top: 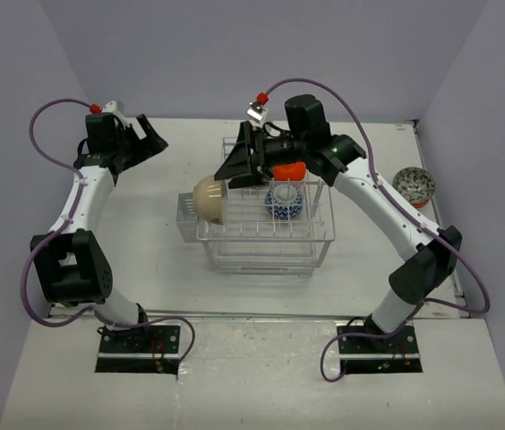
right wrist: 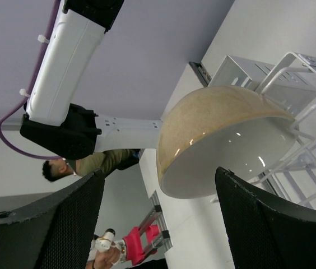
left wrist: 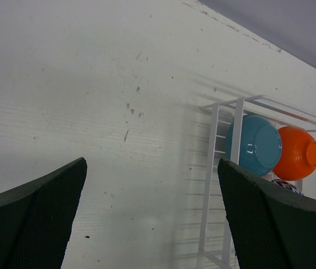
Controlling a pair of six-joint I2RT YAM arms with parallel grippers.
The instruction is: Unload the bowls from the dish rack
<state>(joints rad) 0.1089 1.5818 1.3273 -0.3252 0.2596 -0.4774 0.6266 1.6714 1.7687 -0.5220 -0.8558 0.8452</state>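
Observation:
My right gripper lowers and moves back onto the cream bowl's raised rim (top: 224, 190) (right wrist: 166, 189) next, one finger on each side, because that rim stands clear of the rack's wires.
The white wire dish rack (top: 261, 240) stands mid-table. A cream bowl (top: 209, 199) leans on its edge at the rack's left end. An orange bowl (top: 290, 169) and a blue-and-white patterned bowl (top: 284, 202) sit further right in it. My right gripper (top: 234, 173) is open just above and beside the cream bowl. In the right wrist view the cream bowl (right wrist: 219, 140) lies ahead of my open right gripper (right wrist: 158, 224), apart from both fingers. My left gripper (top: 151, 143) is open and empty over bare table left of the rack. Its view shows a blue bowl (left wrist: 256, 144) and the orange bowl (left wrist: 297, 152) in the rack (left wrist: 211, 162).
A black-and-white speckled bowl (top: 413, 185) stands on the table far right of the rack. The rack's side cutlery cup (top: 184, 215) hangs at its left end, below the cream bowl. Walls close the table at back and sides.

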